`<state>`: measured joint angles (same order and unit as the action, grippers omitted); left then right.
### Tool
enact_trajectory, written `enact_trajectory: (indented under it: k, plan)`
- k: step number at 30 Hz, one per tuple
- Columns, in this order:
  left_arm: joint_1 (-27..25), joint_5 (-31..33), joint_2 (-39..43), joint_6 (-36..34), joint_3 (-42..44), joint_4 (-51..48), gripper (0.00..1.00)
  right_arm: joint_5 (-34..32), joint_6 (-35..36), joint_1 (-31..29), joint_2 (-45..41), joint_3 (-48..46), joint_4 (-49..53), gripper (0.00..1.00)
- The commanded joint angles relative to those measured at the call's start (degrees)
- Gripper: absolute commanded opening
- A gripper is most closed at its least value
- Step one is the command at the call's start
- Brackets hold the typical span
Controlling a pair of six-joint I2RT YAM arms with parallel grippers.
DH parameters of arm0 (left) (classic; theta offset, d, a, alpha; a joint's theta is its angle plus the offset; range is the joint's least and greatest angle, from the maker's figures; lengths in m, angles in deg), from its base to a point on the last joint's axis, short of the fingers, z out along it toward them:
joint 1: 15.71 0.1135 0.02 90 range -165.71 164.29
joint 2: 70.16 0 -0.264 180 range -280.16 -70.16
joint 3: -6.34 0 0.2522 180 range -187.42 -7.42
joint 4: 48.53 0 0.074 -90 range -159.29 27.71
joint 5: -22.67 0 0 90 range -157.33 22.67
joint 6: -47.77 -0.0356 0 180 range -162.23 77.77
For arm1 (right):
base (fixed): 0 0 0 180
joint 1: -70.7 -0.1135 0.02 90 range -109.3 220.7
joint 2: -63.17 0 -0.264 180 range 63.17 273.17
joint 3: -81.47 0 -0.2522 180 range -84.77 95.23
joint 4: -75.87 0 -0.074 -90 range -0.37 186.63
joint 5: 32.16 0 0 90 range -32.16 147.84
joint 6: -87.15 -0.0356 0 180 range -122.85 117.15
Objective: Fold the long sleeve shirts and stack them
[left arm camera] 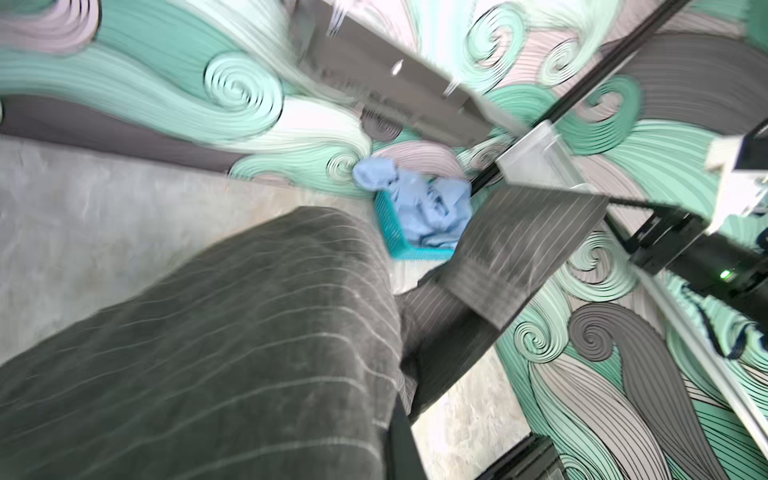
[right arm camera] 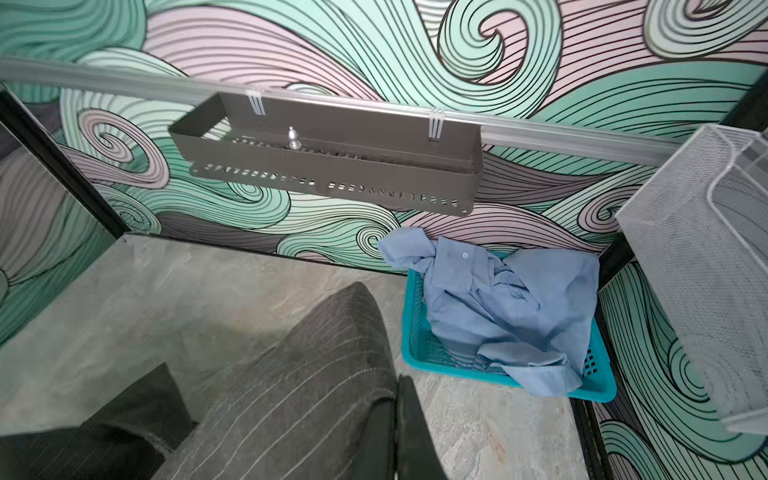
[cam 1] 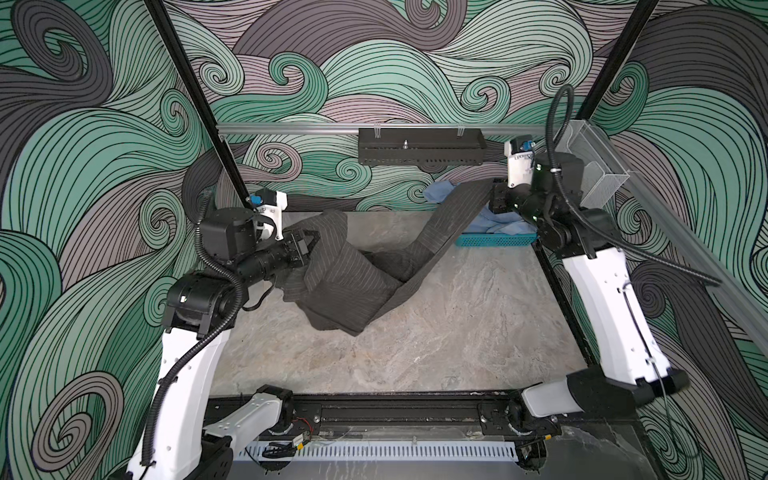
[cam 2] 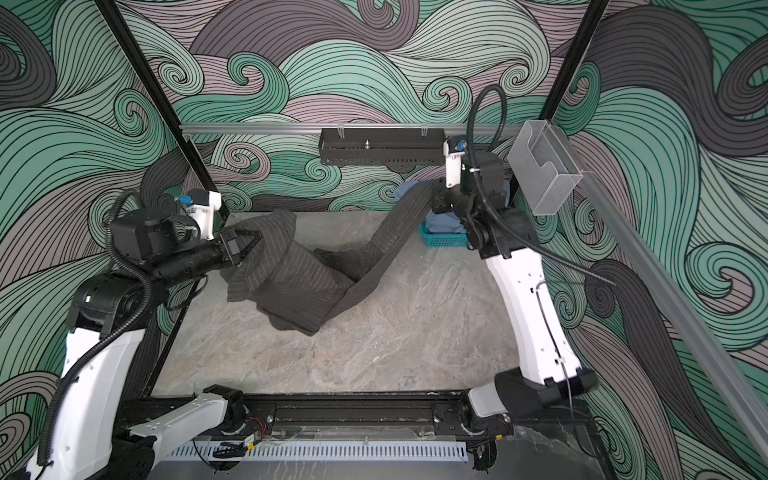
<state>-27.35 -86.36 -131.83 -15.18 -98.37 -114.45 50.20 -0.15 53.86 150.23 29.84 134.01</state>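
My right gripper is holding the cloth's end high, so next it will go down toward the basket's near corner [cam 1: 459, 240] [right arm camera: 409, 360] below it and let go of the long piece of cloth there.
The dark charcoal pinstriped shirt [cam 1: 349, 286] [cam 2: 299, 286] hangs stretched between my two grippers, and its middle sags onto the table in folds. At the left my left gripper [cam 1: 311, 244] [cam 2: 252, 246] is shut on a bunched part of it. At the back right, raised, my right gripper [cam 1: 495, 195] [cam 2: 434, 195] is shut on a long band of the same shirt; the right wrist view shows the cloth [right arm camera: 299, 395] pinched at the jaws. The light blue shirt [right arm camera: 498, 307] [cam 1: 509, 226] lies crumpled in the teal basket [right arm camera: 419, 357] [cam 1: 494, 240].
A dark slotted metal tray [cam 1: 419, 151] hangs from the back rail. A clear mesh bin [cam 1: 594, 166] hangs on the right rail beside the right arm. Black frame posts stand at both back corners. The marble tabletop [cam 1: 415, 353] stretches toward the front.
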Motion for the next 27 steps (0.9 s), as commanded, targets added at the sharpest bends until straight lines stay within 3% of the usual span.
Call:
enact_trajectory:
  k: [1, 7, 13, 17, 21, 27]
  plan:
    - [0.5, 1.7, -4.2, 3.6, 6.1, -2.4, 0.00, 0.2, 3.0, 0.3, 8.2, 1.4, 1.2, 0.00]
    - [1.4, 1.3, -8.3, 6.7, 14.5, 2.9, 0.00, 3.6, 1.9, -0.2, 17.6, -1.8, 0.4, 0.03]
    - [2.2, 0.8, -9.8, 6.8, 16.8, 3.7, 0.00, 2.8, 1.0, -3.2, 14.7, -7.4, 0.2, 0.55]
    - [3.1, 1.2, -9.2, 6.9, 18.4, 4.0, 0.00, 0.0, -0.2, -8.5, 6.0, -13.6, -0.3, 0.72]
    - [4.1, 1.4, -9.2, 7.0, 19.4, 4.4, 0.00, -0.7, -6.1, -17.3, 0.1, -19.6, 0.1, 0.74]
    - [5.9, 2.6, -9.0, 7.2, 20.7, 4.3, 0.05, 3.4, -19.4, -32.0, 1.8, -33.4, -8.3, 0.54]
